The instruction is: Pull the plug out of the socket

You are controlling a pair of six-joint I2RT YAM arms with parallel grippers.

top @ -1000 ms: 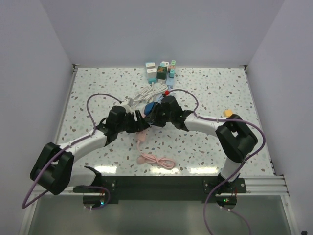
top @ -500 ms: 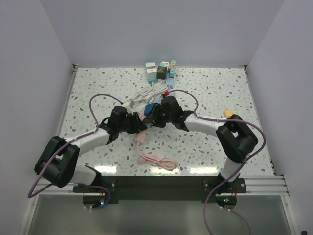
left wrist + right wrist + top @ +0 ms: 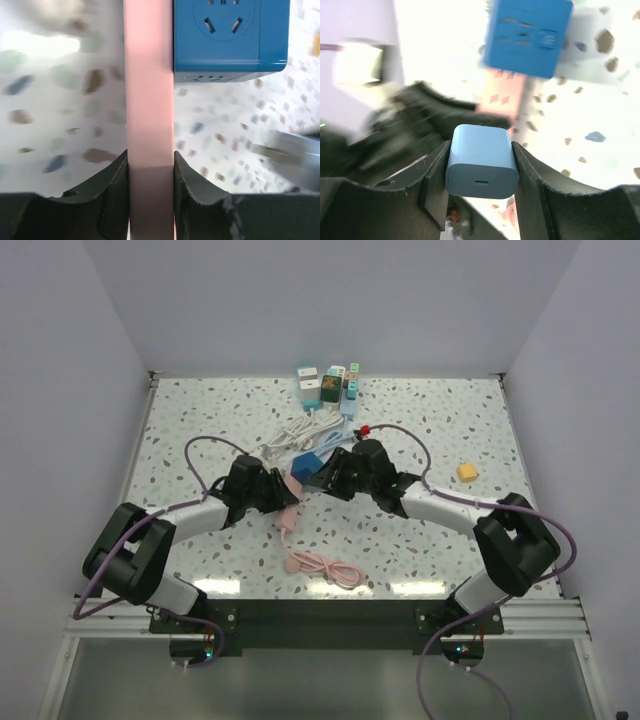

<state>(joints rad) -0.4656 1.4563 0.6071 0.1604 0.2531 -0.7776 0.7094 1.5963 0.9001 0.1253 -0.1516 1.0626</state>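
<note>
I will next carry the light blue plug across and down onto the bare table (image 3: 443, 468) beside the yellow block with my right gripper, because the plug is clear of the socket cube.
A dark blue socket cube (image 3: 309, 467) sits at mid table, fixed to a pink bar (image 3: 149, 75). My left gripper (image 3: 149, 156) is shut on that pink bar, with the socket cube (image 3: 231, 36) just beyond its fingers to the right. My right gripper (image 3: 481, 150) is shut on a light blue plug (image 3: 481, 161), held apart from the socket cube (image 3: 527, 36), with a visible gap between them. In the top view both grippers, the left (image 3: 283, 488) and the right (image 3: 330, 473), meet around the cube.
A pink cable (image 3: 320, 567) coils towards the near edge. A white cord bundle (image 3: 300, 430) lies behind the grippers. Several adapters (image 3: 328, 385) stand at the back wall. A small yellow block (image 3: 467, 471) lies at the right.
My right arm has swung to the right and drawn back, taking the light blue plug away from the socket cube. My left arm has moved down and its gripper has closed on the pink bar.
</note>
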